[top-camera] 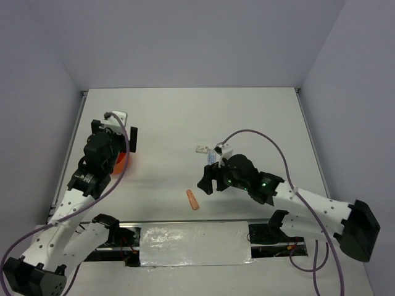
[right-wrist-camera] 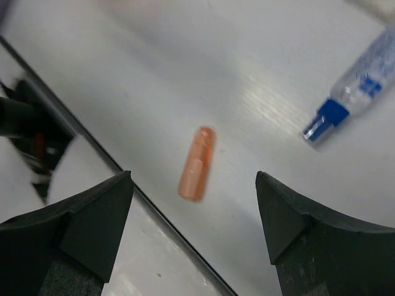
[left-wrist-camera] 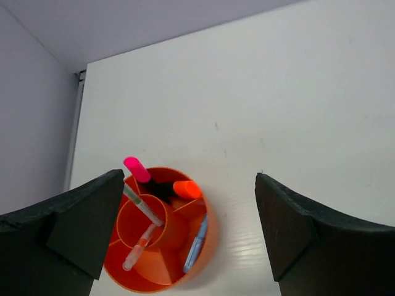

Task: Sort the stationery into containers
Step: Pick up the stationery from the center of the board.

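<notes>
The right gripper moves down and back, to the left in the top view, onto the orange plastic tube's near end (top-camera: 194, 205) (right-wrist-camera: 193, 185) next, because it lies below the open fingers.
The round orange tub (left-wrist-camera: 208, 229) with inner dividers holds a pink-capped highlighter (left-wrist-camera: 136, 168), an orange-capped highlighter (left-wrist-camera: 186, 189), a grey pen (left-wrist-camera: 141, 206), an orange pen (left-wrist-camera: 138, 248) and a blue marker (left-wrist-camera: 196, 244). My left gripper (top-camera: 115, 134) is open and empty just above the tub (top-camera: 121, 163); in the left wrist view it (left-wrist-camera: 189, 185) hangs over the tub's right side. An orange plastic tube lies near the table's front edge. My right gripper (top-camera: 210, 181) is open above it, and the plastic tube lies on the table, not yet between the fingers (right-wrist-camera: 92, 216). A blue marker (right-wrist-camera: 353, 91) and a white block (top-camera: 201, 148) lie beyond.
A silver taped strip (top-camera: 194, 243) runs along the near edge between the arm bases, with a dark seam (right-wrist-camera: 92, 139) close to the plastic tube. Grey walls close in the table at the back and both sides. A purple cable (top-camera: 265, 137) loops over the right arm.
</notes>
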